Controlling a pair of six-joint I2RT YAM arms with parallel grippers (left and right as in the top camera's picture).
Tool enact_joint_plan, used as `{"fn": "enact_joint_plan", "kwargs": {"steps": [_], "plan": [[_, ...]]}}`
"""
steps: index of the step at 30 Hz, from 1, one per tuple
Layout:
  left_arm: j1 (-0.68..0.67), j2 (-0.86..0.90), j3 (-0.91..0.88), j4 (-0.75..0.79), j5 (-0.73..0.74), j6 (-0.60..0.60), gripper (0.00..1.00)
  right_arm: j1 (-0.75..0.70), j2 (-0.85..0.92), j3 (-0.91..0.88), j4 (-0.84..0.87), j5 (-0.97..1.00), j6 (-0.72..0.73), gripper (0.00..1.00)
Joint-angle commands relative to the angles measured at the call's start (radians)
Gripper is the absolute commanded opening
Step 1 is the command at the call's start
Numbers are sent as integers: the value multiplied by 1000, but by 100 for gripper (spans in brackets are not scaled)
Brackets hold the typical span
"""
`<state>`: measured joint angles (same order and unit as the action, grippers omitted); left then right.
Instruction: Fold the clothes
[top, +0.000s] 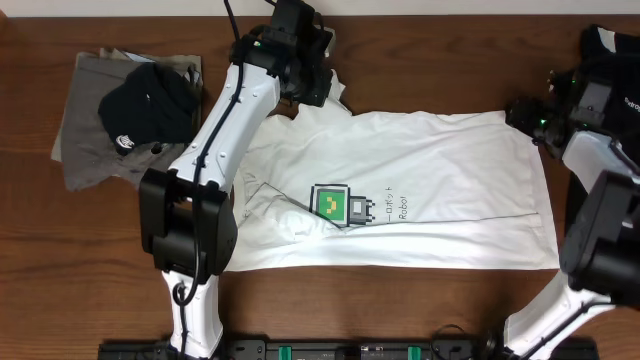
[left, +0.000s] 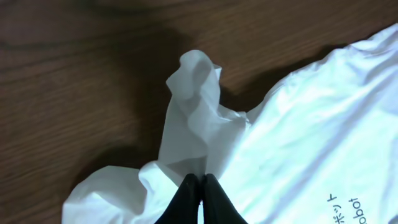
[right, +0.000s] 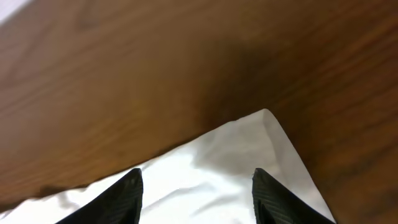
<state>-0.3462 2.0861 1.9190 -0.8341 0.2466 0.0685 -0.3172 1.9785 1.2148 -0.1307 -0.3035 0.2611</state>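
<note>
My right gripper lowers onto the shirt's white edge by the shirt's far corner next and closes, since that edge lies between its open fingers.
A white T-shirt (top: 440, 180) lies spread flat on the wooden table, its green robot print (top: 335, 203) facing up. My left gripper (top: 320, 97) is at the shirt's far left corner. In the left wrist view it (left: 200, 178) is shut on a bunched fold of the white sleeve (left: 193, 106), which stands up crumpled above the fingertips. My right gripper (top: 524, 113) hovers at the shirt's far right corner. In the right wrist view it (right: 196, 174) is open, its fingers straddling the white corner (right: 249, 140) without pinching it.
A grey-olive garment (top: 85, 140) with a black garment (top: 150, 100) heaped on it lies at the far left. A dark item (top: 608, 42) sits at the far right corner. Bare wood (top: 450, 60) runs behind the shirt.
</note>
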Motion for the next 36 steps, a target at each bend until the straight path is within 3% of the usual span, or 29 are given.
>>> {"fn": "enact_joint_plan", "kwargs": {"steps": [1,10,19,20,23,27,36], "plan": [[0,-69,8,-11,-13,14,6,-2,72,100,-14,14,23,57],[0,-95,8,-72,-13,14,6,-2,224,336,-209,27,-24,61],[0,-95,8,-78,-13,14,6,-2,249,343,-306,83,-52,54],[0,-95,8,-78,-14,14,6,-2,249,343,-308,83,-54,52],[0,-95,8,-79,-17,14,6,-2,249,343,-324,83,-53,27],[0,-95,8,-86,-39,14,6,-6,239,343,-343,82,-54,2],[0,-126,8,-155,-69,13,6,-57,56,343,-510,95,-85,1]]}}
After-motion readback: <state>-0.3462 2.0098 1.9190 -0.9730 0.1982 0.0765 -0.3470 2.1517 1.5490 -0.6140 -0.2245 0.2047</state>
